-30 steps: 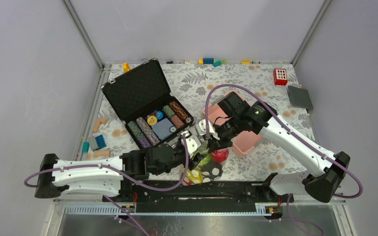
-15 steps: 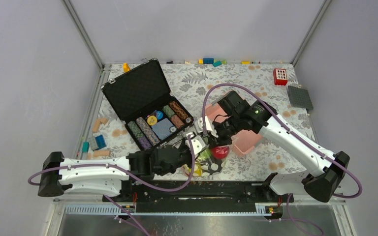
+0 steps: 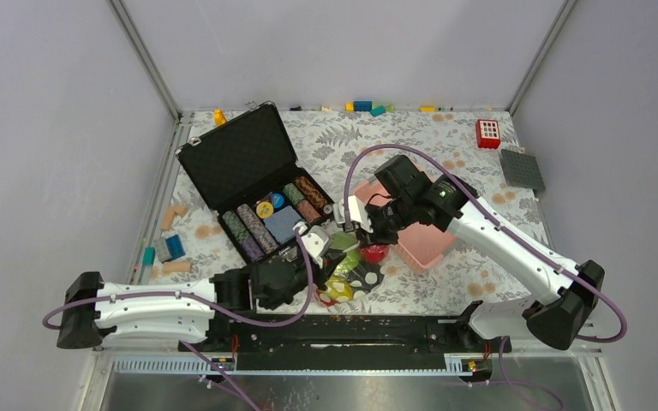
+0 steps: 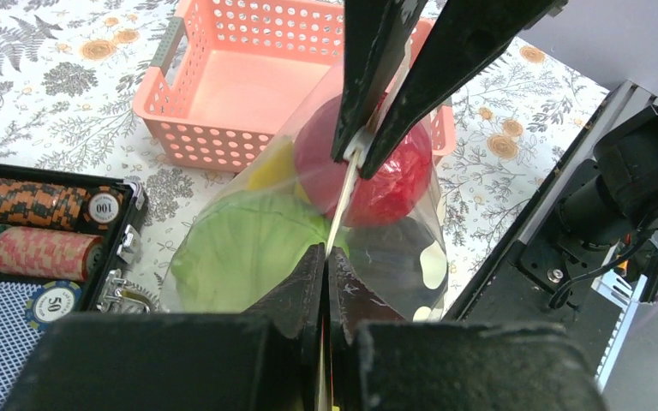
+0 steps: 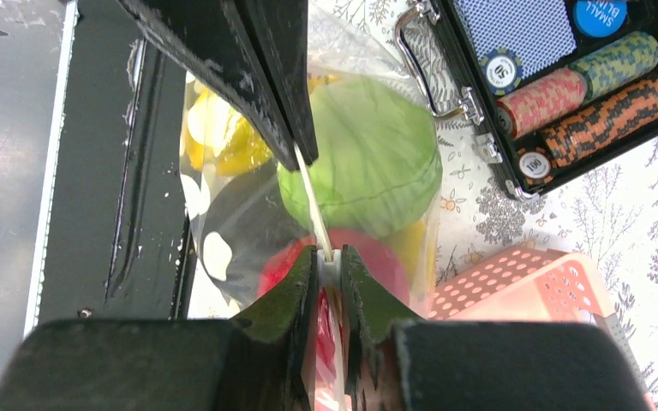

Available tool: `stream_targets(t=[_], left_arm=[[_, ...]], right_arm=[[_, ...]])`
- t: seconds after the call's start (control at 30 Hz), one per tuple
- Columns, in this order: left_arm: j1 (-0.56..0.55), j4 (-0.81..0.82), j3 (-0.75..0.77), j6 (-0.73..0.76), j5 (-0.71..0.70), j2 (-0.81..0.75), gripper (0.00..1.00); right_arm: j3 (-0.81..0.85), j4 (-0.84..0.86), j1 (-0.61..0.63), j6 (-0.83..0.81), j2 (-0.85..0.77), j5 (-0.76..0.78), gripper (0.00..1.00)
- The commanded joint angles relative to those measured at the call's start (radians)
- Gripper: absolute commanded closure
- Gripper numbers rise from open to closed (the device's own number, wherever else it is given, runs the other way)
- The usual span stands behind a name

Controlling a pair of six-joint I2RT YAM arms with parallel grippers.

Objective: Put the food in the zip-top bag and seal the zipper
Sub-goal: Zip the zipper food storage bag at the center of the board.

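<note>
My right gripper should follow the zipper to its basket-side end, on the gripper's right in the top view, and release there.
The clear zip-top bag (image 3: pixel 349 272) hangs between both grippers near the table's front edge. Inside it lies the food: a pale green cabbage (image 4: pixel 240 248), a red apple (image 4: pixel 394 175) and a yellow banana (image 5: pixel 223 141), next to the bag's black white-dotted patch (image 5: pixel 231 224). The pale zipper (image 4: pixel 343 199) runs taut from one gripper to the other. My left gripper (image 4: pixel 326 257) is shut on one end of it. My right gripper (image 5: pixel 329 257) faces it, shut on the zipper (image 5: pixel 312 205) at a small white piece, above the apple.
The pink slatted basket (image 3: pixel 428 244) stands just right of the bag. The open black case of poker chips (image 3: pixel 257 184) lies to its left, close to the left gripper. Small blocks lie along the far edge and left side. The black base rail (image 3: pixel 377 330) runs along the front edge, just in front of the bag.
My left gripper has shut on the zipper. Both grippers and the bag have shifted left and slightly away from the front edge.
</note>
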Motion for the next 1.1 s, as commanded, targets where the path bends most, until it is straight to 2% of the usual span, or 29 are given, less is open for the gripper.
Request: stream_targets(t=[0.0,0.27,0.67,0.83,1.07], left_arm=[[-0.001,-0.198,-0.082,-0.047,-0.080,-0.071,1.00],[-0.001,-0.199,-0.104,-0.047,-0.051,-0.101,1.00],[-0.001,-0.201,-0.111,-0.051,-0.053,-0.106,1.00],[0.000,-0.202,-0.113,-0.055,-0.064,-0.115,1.00],[-0.001,-0.176,-0.109,-0.035,-0.076,-0.143,1.00]], right_arm=[[0.049,-0.155,-0.114,-0.066,-0.027,0.293,0.99],[0.017,-0.161,-0.191,-0.104,-0.040,0.371,0.99],[0.061,-0.222,-0.288,-0.156,-0.010,0.464,1.00],[0.087,-0.262,-0.308,-0.167,0.008,0.442,1.00],[0.077,-0.227,-0.309,-0.164,-0.032,0.377,1.00]])
